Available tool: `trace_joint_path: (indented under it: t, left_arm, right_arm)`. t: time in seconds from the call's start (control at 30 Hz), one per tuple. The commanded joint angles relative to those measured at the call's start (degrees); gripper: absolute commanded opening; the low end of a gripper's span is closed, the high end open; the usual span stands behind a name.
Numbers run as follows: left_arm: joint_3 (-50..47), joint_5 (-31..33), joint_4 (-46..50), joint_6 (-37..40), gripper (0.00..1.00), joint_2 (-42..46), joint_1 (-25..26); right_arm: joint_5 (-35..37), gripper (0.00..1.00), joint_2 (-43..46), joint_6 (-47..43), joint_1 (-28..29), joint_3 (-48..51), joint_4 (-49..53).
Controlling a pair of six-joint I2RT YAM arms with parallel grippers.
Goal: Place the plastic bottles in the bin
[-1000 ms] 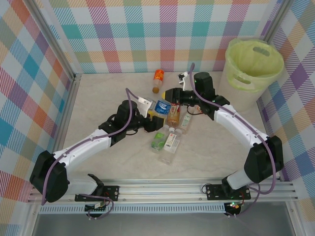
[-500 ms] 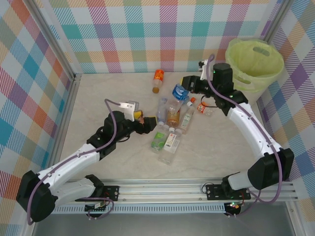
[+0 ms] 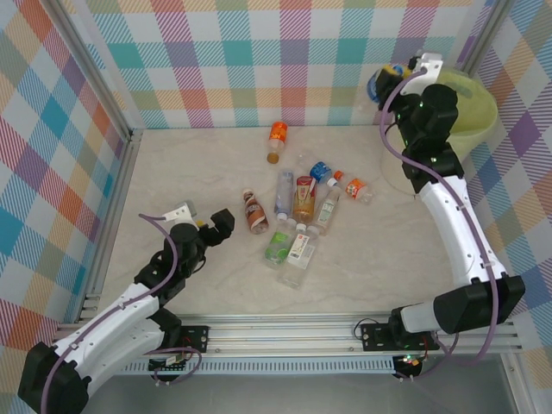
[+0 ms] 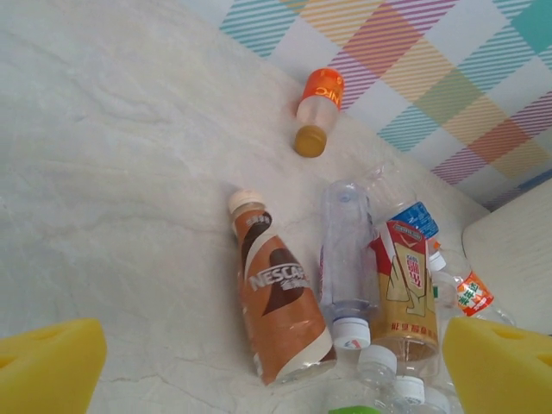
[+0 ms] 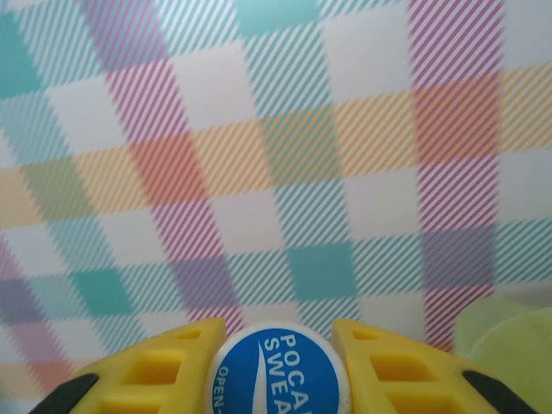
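I will swing my right gripper over the lime-green bag to release the blue-capped bottle [image 3: 378,84]. The bottle is still hanging outside the bin's rim, and the bin's opening [image 3: 472,105] is beside the gripper, so I will move that way.
Several plastic bottles lie in a loose cluster mid-table: a brown-labelled one [image 3: 254,211] [image 4: 280,302], a clear one [image 3: 285,191] [image 4: 348,259], a red-and-yellow-labelled one [image 3: 303,198] [image 4: 405,285] and a green-labelled one [image 3: 278,246]. An orange bottle [image 3: 277,138] [image 4: 317,108] lies apart near the back wall. My left gripper [image 3: 211,226] [image 4: 274,371] is open, low at the near left, short of the brown bottle. My right gripper [image 3: 384,84] [image 5: 276,329] is raised beside the bin [image 3: 470,129], shut on a blue-capped bottle [image 3: 378,84] [image 5: 278,371].
Checked walls enclose the table on three sides. The bin's lime-green bag [image 5: 509,345] shows at the right edge of the right wrist view. The bin stands in the far right corner against the wall. Bare tabletop [image 3: 172,172] lies left of the bottles.
My right arm lifted the blue-capped bottle up to the bin. My left gripper opened, left the blue-capped bottle to the right gripper and drew back to the near left.
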State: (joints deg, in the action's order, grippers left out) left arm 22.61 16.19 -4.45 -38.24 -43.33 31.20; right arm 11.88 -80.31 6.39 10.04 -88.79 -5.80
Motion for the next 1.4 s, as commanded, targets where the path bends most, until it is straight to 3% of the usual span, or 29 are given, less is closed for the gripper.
trace_joint_path:
  t: [0.0, 0.2, 0.4, 0.67, 0.77, 0.9, 1.0, 1.3, 1.37]
  left_arm:
    - [-0.2, -2.5, 0.1, -2.8, 1.00, -1.2, -0.9]
    - [1.7, -6.4, -1.6, -2.8, 1.00, -8.1, -1.1]
    - [4.6, -9.0, -1.4, -3.3, 1.00, -14.0, -1.2]
    - [8.6, -11.7, 2.9, -3.4, 1.00, -18.2, -1.4]
    - [9.6, -13.2, 3.3, -3.5, 1.00, -19.8, -1.7]
    - [12.7, -14.5, 5.6, -3.6, 1.00, -22.8, -1.8]
    - [14.4, -15.1, 6.5, -4.1, 1.00, -25.0, -1.8]
    - [21.1, -19.0, 10.4, -4.8, 1.00, -33.6, -1.7]
    - [22.5, -18.3, 11.9, -5.3, 1.00, -35.2, -1.6]
  right_arm:
    - [14.1, 0.00, -4.0, -6.1, -3.6, -2.7, -13.2]
    - [22.7, 0.00, -9.9, -7.4, -7.9, -3.7, -17.9]
    - [26.1, 0.00, -13.5, -9.7, -10.8, 1.1, -20.7]
    - [24.9, 0.05, -19.3, -10.4, -15.1, -4.1, -4.7]
    - [24.8, 0.18, -19.6, -11.6, -15.4, -3.5, -2.7]
    - [25.1, 0.50, -18.5, -10.5, -15.3, -2.7, 0.6]
    - [25.2, 0.66, -17.0, -8.2, -15.5, -2.1, 3.4]
    - [18.8, 0.99, -8.2, -1.5, -15.4, 1.3, 14.7]
    - [15.0, 1.00, -4.9, 0.6, -15.5, 3.3, 17.1]
